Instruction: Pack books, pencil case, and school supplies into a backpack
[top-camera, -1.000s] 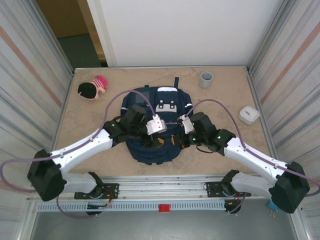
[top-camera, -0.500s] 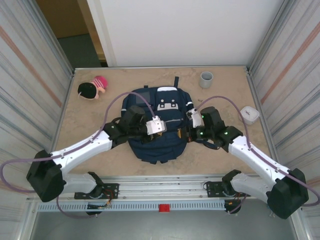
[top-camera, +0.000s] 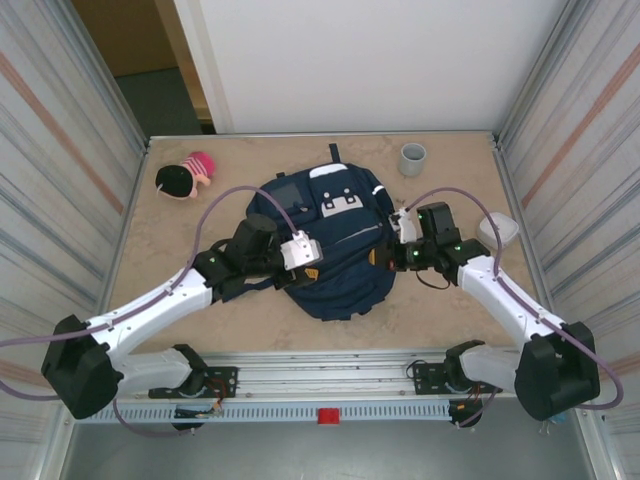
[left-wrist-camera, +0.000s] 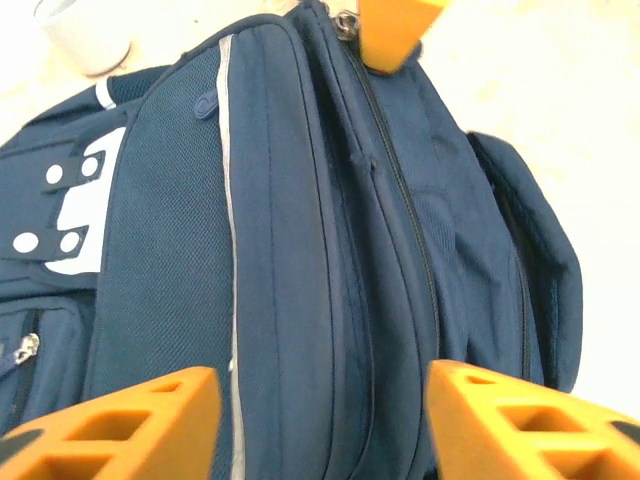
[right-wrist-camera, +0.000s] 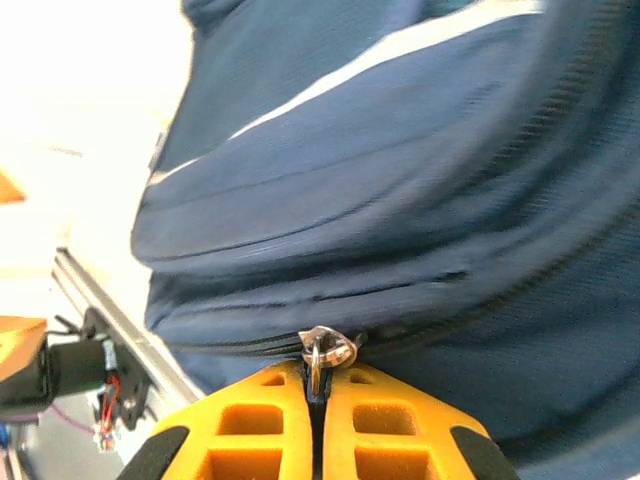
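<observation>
The robot's right gripper needs to pull the zip pull (right-wrist-camera: 326, 350) it holds outward next, to the backpack's side edge by the white patches, and release it there, since the zip's track runs on.
The navy-blue backpack (top-camera: 335, 250) lies flat in the middle of the table, white patches toward the far end. Its zip line (left-wrist-camera: 385, 190) looks closed along the side. My right gripper (right-wrist-camera: 318, 385) is shut on the metal zip pull (right-wrist-camera: 326, 350) at the bag's right edge (top-camera: 380, 257). My left gripper (left-wrist-camera: 320, 420) hangs open over the bag's near-left part (top-camera: 308, 272), its orange fingers (left-wrist-camera: 110, 425) on either side of the seam with nothing between them. The books, pencil case and school supplies are hidden.
A grey cup (top-camera: 413, 158) stands at the back right. A small white box (top-camera: 500, 228) lies beside the right arm. A plush toy (top-camera: 185, 176) rests at the back left. Metal walls close both sides.
The right gripper has moved right and away from the bases with the zip pull. The backpack has turned and its near end slid right. The left gripper has shifted slightly left.
</observation>
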